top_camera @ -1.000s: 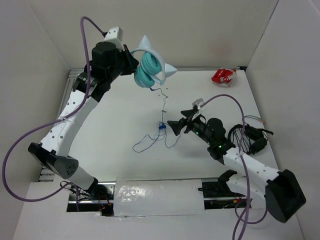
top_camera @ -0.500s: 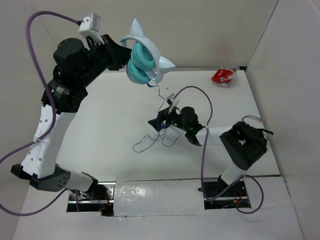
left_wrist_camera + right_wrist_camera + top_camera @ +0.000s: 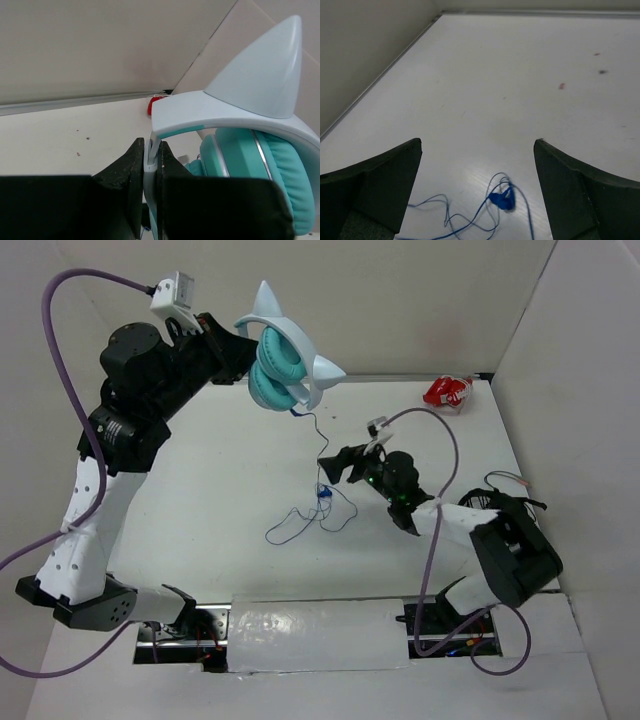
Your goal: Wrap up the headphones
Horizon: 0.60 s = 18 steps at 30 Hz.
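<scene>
The cable runs beside my open fingers. Next, my right gripper shifts to the left in the top view and back, onto the cable near the plug (image 3: 319, 471) (image 3: 493, 191).
The teal headphones (image 3: 283, 365) with white headband and cat ears hang high at the back, held by my left gripper (image 3: 238, 348). In the left wrist view the gripper (image 3: 151, 165) is shut on the white headband (image 3: 200, 112), with a teal ear cup (image 3: 265, 175) to the right. The thin blue cable (image 3: 322, 455) drops from the headphones to the table and ends in loose loops around the blue plug (image 3: 323, 494). My right gripper (image 3: 333, 467) is open, just right of the hanging cable and above the plug. In the right wrist view the plug (image 3: 502, 199) lies between the open fingers (image 3: 385, 180).
A small red-and-white object (image 3: 448, 392) lies at the back right corner. A black coil of cable (image 3: 500, 508) sits by the right arm. White walls enclose the table on three sides. A white plate (image 3: 315, 632) covers the near edge.
The left arm has lifted the headphones a little higher and to the left. The right gripper has moved down and to the left.
</scene>
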Available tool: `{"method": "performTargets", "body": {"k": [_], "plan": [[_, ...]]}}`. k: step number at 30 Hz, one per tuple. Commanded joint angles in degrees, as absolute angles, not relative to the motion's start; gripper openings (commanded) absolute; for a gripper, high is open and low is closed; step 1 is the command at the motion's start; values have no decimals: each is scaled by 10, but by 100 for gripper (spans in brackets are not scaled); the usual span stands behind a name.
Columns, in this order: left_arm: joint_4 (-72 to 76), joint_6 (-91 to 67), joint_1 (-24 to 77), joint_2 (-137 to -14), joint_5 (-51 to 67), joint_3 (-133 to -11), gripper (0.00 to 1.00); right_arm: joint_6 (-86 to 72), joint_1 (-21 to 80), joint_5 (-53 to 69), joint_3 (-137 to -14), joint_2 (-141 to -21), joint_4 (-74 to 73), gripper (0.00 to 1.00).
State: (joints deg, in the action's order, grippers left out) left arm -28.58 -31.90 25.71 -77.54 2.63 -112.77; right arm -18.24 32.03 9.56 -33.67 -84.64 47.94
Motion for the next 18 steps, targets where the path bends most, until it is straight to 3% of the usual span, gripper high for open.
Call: {"method": "performTargets", "body": {"k": [1,2,5,9,14,18], "plan": [[-220,-333,255,-756,10,-1118,0,-181,292,2,-358,-780,385,100],[-215,-335,255,-755,11,-1111,0,-181,281,-19,-366,-768,314,100],[-207,-336,255,-758,9,-1098,0,-185,265,-74,-327,-729,289,100],[-211,-340,253,-774,3,-1112,0,-143,261,54,-298,-674,281,100],[-214,-340,252,-794,3,-1133,0,-78,366,72,-259,-647,315,100],[-214,-344,253,-790,24,-1125,0,-61,410,74,-252,-695,383,100]]}}
